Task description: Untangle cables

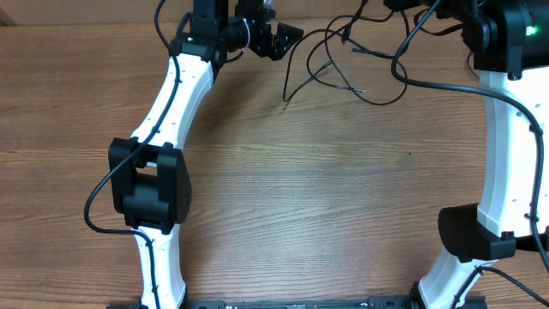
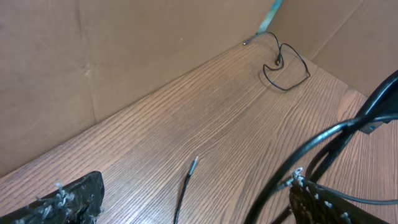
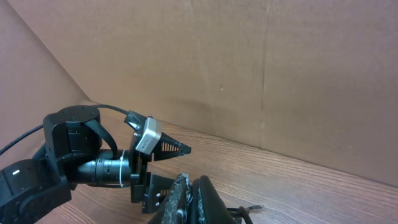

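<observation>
The raised cord arc lies to the right in the overhead view, so my left gripper should move that way next until its open fingers are on both sides of it.
The cables are thin black cords spread in loose loops at the far middle of the table. Some strands rise toward the top edge, where my right gripper is mostly cut off overhead. In the right wrist view my right gripper is shut, with a cord and its plug right beside the fingers. My left gripper stands wide open just left of the cords. Between its fingers lies a silver-tipped cord end. Raised cord arcs pass by its right finger. A separate small looped cord lies far off by the wall.
Brown cardboard walls close off the back of the wooden table. A teal strip runs up the corner. The left arm's wrist sits close to my right gripper. Both white arms flank the middle.
</observation>
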